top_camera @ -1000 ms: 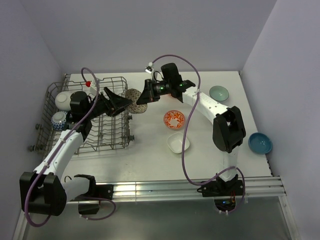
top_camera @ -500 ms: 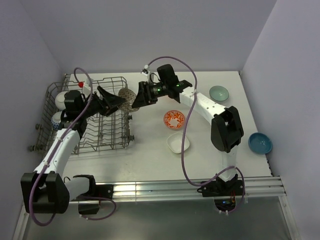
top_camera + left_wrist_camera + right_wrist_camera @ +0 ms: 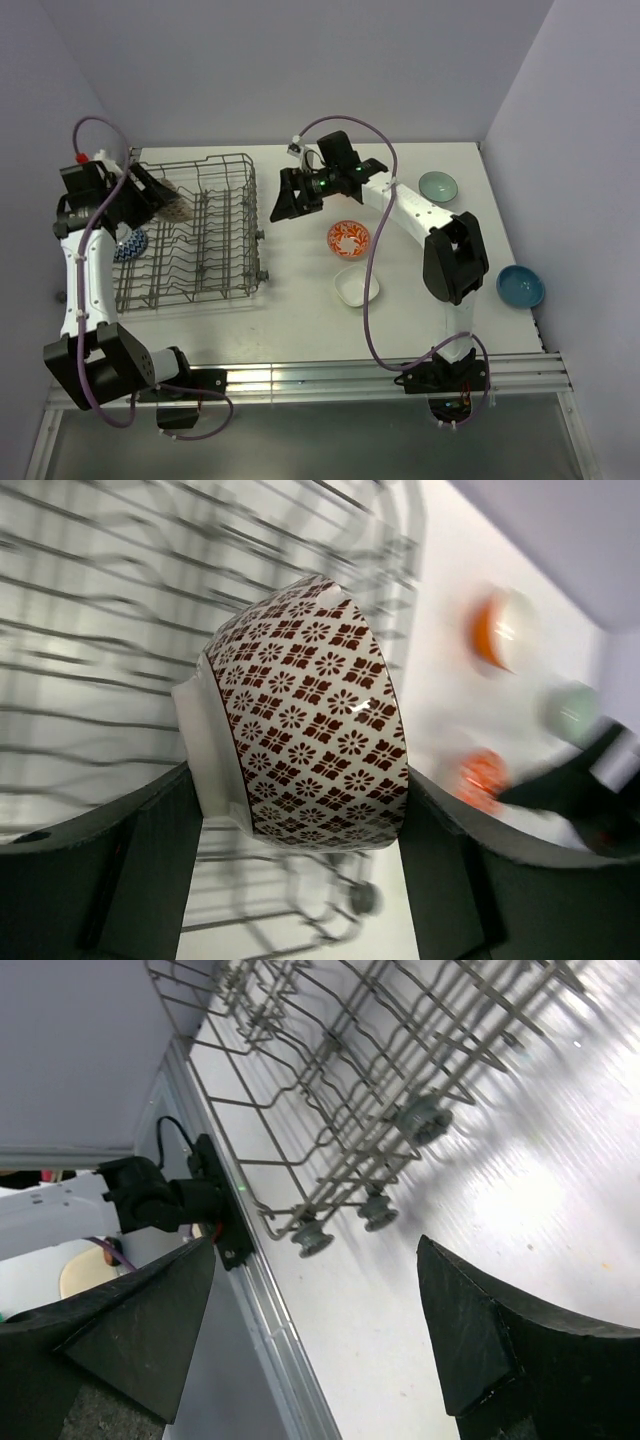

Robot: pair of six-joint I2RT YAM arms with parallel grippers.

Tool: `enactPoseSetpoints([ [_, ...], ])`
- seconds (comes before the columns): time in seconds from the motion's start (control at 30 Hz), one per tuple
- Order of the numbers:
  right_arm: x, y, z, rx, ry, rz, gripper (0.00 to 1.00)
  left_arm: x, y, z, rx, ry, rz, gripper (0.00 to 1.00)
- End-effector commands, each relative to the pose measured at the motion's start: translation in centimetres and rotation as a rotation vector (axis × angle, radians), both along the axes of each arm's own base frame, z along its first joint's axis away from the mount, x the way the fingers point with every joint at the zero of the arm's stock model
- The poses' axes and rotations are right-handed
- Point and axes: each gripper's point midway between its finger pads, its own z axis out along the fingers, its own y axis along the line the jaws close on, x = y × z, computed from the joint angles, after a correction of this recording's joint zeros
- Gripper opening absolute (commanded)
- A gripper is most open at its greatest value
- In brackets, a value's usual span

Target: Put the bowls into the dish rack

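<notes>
The wires in the rack's near corner (image 3: 136, 286) beside the blue-patterned bowl stand empty, so my left gripper will next turn and move back and down to release there.
My left gripper (image 3: 158, 196) is shut on a white bowl with a dark red flower pattern (image 3: 176, 204), held on its side over the middle of the dish rack (image 3: 215, 262). In the left wrist view this bowl (image 3: 310, 720) fills the gap between my fingers (image 3: 150, 860). A blue-patterned bowl (image 3: 130, 243) sits in the rack's left end. My right gripper (image 3: 285, 197) hangs open and empty just right of the rack; its wrist view shows the rack's corner (image 3: 380, 1070) and bare table between the jaws. On the table lie a red-orange patterned bowl (image 3: 348, 238), a white square bowl (image 3: 356, 286), a pale green bowl (image 3: 437, 185) and a blue bowl (image 3: 520, 286).
The rack has small wheels (image 3: 310, 1238) on its left and right ends. The aluminium rail (image 3: 330, 378) runs along the table's front edge. Walls close in on the left, back and right.
Both grippers held the patterned bowl right of the rack. The right gripper opened and let go, and the left arm swung the bowl left to over the middle of the rack.
</notes>
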Motion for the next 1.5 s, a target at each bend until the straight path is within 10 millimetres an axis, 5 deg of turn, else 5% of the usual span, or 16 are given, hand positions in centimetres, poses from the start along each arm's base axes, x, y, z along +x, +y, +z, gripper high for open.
enactPoseSetpoints([
  [0.0, 0.4, -1.9, 3.4, -0.003, -0.108, -0.018, 0.89, -2.6, 7.3, 0.0, 0.318, 0.1, 0.118, 0.0],
  [0.17, 0.7, -3.2, 3.0, -0.041, -0.108, -0.031, 0.89, -5.1, 12.1, -0.9, 0.462, 0.192, 0.165, 0.0],
  [0.63, 0.9, -5.7, 2.4, -0.117, -0.118, -0.058, 0.89, -7.0, 19.3, -2.6, 0.762, 0.374, 0.209, 0.0],
  [0.97, 1.2, -6.5, 1.2, -0.162, -0.089, -0.074, 0.88, -7.6, 20.6, -5.1, 0.832, 0.457, 0.178, 0.0],
  [1.13, 1.0, -6.7, 1.2, -0.155, -0.075, -0.07, 0.96, -7.5, 21.0, -5.9, 0.876, 0.463, 0.157, 0.0],
  [1.47, 1.5, -8.4, 1.0, -0.167, -0.08, -0.104, 1.0, -6.7, 19.9, -7.7, 0.998, 0.505, 0.104, 0.0],
])
